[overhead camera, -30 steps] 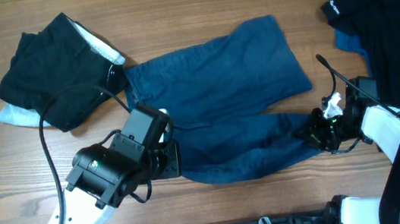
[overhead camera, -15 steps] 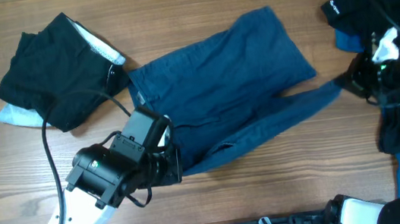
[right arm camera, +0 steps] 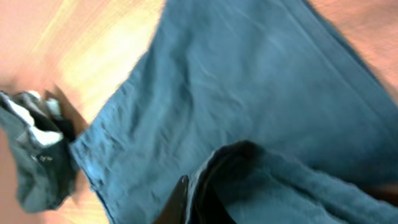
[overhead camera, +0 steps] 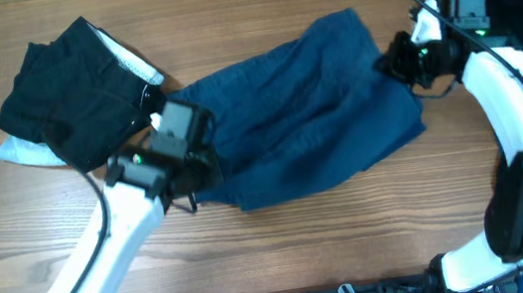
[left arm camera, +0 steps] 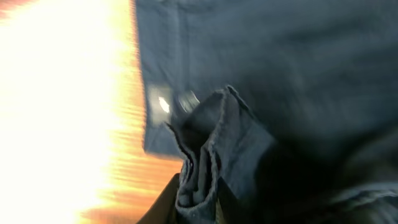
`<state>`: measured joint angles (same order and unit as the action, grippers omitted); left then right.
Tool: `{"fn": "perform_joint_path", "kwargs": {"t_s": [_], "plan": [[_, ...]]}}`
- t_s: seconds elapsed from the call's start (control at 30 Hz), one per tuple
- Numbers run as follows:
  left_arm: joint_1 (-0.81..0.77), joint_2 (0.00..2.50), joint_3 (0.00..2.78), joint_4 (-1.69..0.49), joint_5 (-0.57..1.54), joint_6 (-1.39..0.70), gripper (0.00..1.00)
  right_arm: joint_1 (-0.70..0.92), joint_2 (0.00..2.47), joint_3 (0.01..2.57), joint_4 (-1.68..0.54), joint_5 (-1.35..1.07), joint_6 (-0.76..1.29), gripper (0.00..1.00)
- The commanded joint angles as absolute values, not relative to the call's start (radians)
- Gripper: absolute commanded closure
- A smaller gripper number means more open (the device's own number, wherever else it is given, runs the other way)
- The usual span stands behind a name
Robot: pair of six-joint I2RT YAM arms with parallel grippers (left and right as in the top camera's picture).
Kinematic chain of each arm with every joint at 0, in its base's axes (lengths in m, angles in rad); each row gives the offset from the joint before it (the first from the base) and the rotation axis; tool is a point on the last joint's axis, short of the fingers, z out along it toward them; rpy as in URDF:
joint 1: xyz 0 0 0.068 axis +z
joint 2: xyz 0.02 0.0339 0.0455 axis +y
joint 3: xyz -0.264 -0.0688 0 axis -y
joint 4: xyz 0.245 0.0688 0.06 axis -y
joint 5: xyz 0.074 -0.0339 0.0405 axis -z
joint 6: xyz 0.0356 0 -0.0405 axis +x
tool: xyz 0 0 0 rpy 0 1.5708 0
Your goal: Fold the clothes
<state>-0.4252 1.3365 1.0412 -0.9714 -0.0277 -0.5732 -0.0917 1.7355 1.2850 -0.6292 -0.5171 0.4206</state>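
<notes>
My left gripper carries the bunched edge outward and down next, to release it where the shorts' far layer by the black bundle still lies uncovered.
The clothes [overhead camera: 307,111], dark blue shorts, lie across the middle of the table, doubled over lengthwise. My left gripper [overhead camera: 193,160] sits at their left end, shut on a bunched edge of the blue cloth [left arm camera: 205,155], which stands pinched between the jaws of the gripper [left arm camera: 198,208]. My right gripper [overhead camera: 399,61] is at the back right corner of the shorts, shut on a fold of the fabric [right arm camera: 249,74]. That fold rises between the jaws of the gripper [right arm camera: 196,208]. Motion blur smears both wrist views.
A black bundle with a white lining [overhead camera: 70,90] lies at the back left, just beside the left gripper, and also shows as the dark bundle [right arm camera: 34,155]. A black top with a small white logo [overhead camera: 515,15] covers the back right corner.
My right gripper has carried the front leg's end from the front right to the back right, laying it over the other leg. My left gripper has moved backward with the waistband end.
</notes>
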Motion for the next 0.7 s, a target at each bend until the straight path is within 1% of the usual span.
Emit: {"fn": "perform_joint_path", "kwargs": {"t_s": [0.0,0.03,0.13,0.2,0.3,0.33,0.37,0.4,0.43,0.47,0.53,0.57,0.6,0.67], "plan": [[-0.297,1.419,1.051,-0.834,-0.065,-0.554,0.93,-0.076,1.798,1.302,-0.455,-0.587,0.535,0.96],[-0.273,1.434,1.051,-0.772,-0.046,-0.521,0.96,-0.072,1.818,1.302,-0.389,-0.612,0.537,0.96],[-0.223,1.473,1.051,-0.598,-0.030,-0.478,0.96,-0.060,1.876,1.302,-0.239,-0.661,0.608,0.96],[-0.204,1.499,1.051,-0.531,-0.055,-0.478,0.96,-0.054,1.911,1.302,-0.177,-0.664,0.640,0.96],[-0.183,1.559,1.051,-0.456,-0.063,-0.470,0.89,-0.052,1.960,1.302,-0.103,-0.669,0.673,0.96],[-0.181,1.640,1.051,-0.366,-0.109,-0.445,0.67,-0.052,2.006,1.302,-0.018,-0.690,0.669,0.96],[-0.181,1.659,1.051,-0.340,-0.111,-0.445,0.41,-0.052,2.011,1.302,-0.008,-0.691,0.650,0.81],[-0.179,1.677,1.051,-0.313,-0.110,-0.446,0.21,-0.052,2.014,1.302,-0.009,-0.691,0.619,0.68],[-0.178,1.691,1.052,-0.299,-0.110,-0.450,0.14,-0.054,2.014,1.303,-0.017,-0.710,0.581,0.54],[-0.176,1.695,1.052,-0.303,-0.110,-0.449,0.09,-0.063,2.012,1.303,-0.040,-0.741,0.534,0.47],[-0.171,1.681,1.053,-0.348,-0.103,-0.448,0.00,-0.098,2.002,1.303,-0.144,-0.753,0.443,0.41],[-0.168,1.670,1.055,-0.373,-0.102,-0.448,0.00,-0.112,1.998,1.303,-0.182,-0.753,0.407,0.39],[-0.165,1.645,1.055,-0.421,-0.086,-0.448,0.00,-0.144,1.988,1.303,-0.265,-0.749,0.339,0.39],[-0.163,1.604,1.055,-0.478,-0.065,-0.448,0.00,-0.188,1.974,1.303,-0.356,-0.749,0.286,0.38]]}}
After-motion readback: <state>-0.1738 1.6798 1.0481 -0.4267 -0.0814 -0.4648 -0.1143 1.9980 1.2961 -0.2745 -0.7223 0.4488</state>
